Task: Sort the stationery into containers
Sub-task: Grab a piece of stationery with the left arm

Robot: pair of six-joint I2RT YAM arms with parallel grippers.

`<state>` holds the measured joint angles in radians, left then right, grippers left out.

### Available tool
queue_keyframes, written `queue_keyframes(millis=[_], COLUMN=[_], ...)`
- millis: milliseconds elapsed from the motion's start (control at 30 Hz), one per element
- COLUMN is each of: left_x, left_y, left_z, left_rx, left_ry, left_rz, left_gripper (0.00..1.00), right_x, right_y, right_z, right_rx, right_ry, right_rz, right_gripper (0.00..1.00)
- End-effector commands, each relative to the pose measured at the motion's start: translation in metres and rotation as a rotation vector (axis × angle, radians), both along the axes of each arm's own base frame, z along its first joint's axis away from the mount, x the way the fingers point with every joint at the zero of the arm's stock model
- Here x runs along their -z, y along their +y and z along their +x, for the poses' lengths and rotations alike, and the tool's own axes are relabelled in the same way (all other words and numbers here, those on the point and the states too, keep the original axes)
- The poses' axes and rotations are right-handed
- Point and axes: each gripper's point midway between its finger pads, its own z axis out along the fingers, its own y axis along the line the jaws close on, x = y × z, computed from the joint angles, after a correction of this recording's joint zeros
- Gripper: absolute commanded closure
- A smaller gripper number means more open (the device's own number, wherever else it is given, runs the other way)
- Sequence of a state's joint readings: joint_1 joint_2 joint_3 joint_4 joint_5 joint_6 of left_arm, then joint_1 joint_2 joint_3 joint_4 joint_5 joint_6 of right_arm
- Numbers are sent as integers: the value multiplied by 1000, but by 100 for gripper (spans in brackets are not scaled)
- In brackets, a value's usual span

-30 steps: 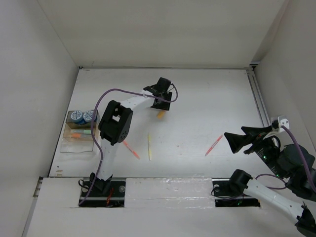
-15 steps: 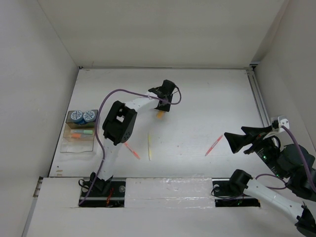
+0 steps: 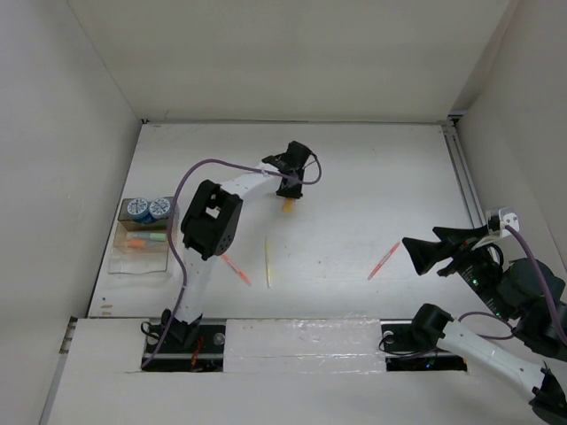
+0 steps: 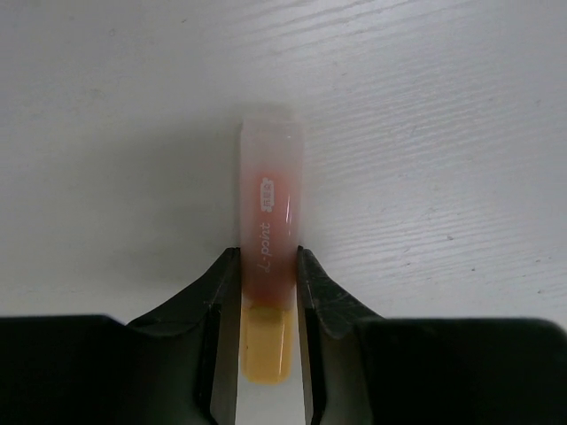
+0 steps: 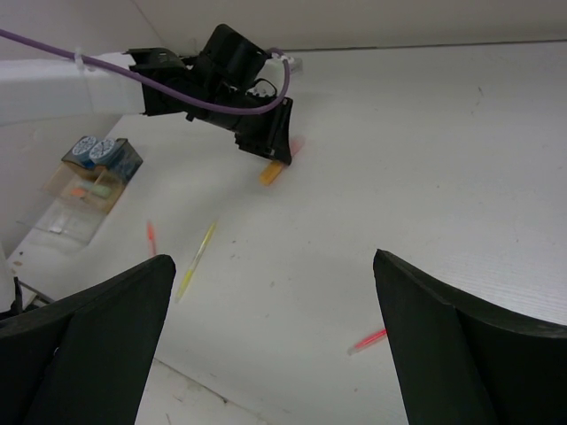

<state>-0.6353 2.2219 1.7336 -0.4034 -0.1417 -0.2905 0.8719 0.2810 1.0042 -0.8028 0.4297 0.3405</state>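
I will lift and swing my left gripper over the tan tray's highlighter section [image 3: 146, 240] to release the highlighter, as that is on its left in the top view.
An orange highlighter [image 4: 270, 195] lies on the white table, and my left gripper [image 4: 267, 255] is shut on it, one finger pressed against each side. From above, the left gripper [image 3: 289, 192] is at the back middle with the highlighter's end [image 3: 288, 206] sticking out. The grey tray [image 3: 120, 258] at the left holds two blue-and-white cylinders [image 3: 148, 209], and the tan tray beside it holds an orange highlighter [image 3: 135, 242] and a green one [image 3: 157, 237]. An orange-red pen [image 3: 236, 267], a yellow pen [image 3: 267, 263] and a pink pen [image 3: 384, 260] lie loose. My right gripper [image 5: 275, 328] is open and empty, above the pink pen [image 5: 368, 340].
White walls enclose the table on the left, back and right. A metal rail [image 3: 462, 181] runs along the right edge. The left arm's purple cable [image 3: 213, 164] loops above the table.
The left wrist has shifted slightly over the orange highlighter, which stays in the same spot. The right arm has not moved.
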Motion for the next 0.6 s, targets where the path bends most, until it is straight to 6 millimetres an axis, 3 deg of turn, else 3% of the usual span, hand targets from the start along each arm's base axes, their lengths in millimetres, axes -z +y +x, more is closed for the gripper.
queue_keyframes(millis=[0, 100, 133, 200, 233, 300, 333, 367, 400, 433, 467, 500, 533, 567], left_x=[-49, -88, -108, -133, -144, -150, -142, -150, -148, -129, -139, -124, -136, -120], left_y=[26, 39, 58, 73, 96, 140, 158, 193, 211, 233, 268, 283, 297, 312], left_z=[7, 19, 23, 27, 32, 28, 24, 24, 21, 8, 3, -10, -11, -27], left_rx=[-81, -186, -270, -412, -508, -681, -789, -882, -938, -995, -1084, -1141, -1184, -1232], left_ry=[-5, -96, -164, -221, -247, -249, -229, -237, -233, -196, -221, -201, -225, -199], left_rz=[-123, -181, -139, -144, -137, -90, -111, -142, -165, -149, -183, -186, -221, -202], left_gripper=[100, 100, 100, 100, 100, 100, 100, 100, 100, 100, 100, 100, 100, 100], right_x=[-11, -12, -12, -12, -12, -12, -12, -12, -12, -13, -13, -14, -15, -15], right_y=[0, -2, -2, -2, -2, -2, -2, -2, -2, -4, -4, -6, -6, -6], right_z=[-1, -2, -2, -2, -2, -2, -2, -2, -2, -4, -4, -5, -5, -5], right_rx=[-1, -1, -1, -1, -1, -1, -1, -1, -1, -1, -1, -1, -1, -1], right_ry=[-28, -34, -34, -34, -34, -34, -34, -34, -34, -42, -42, -47, -47, -47], right_rz=[42, 49, 49, 49, 49, 49, 49, 49, 49, 58, 58, 65, 65, 65], right_gripper=[0, 0, 0, 0, 0, 0, 0, 0, 0, 0, 0, 0, 0, 0])
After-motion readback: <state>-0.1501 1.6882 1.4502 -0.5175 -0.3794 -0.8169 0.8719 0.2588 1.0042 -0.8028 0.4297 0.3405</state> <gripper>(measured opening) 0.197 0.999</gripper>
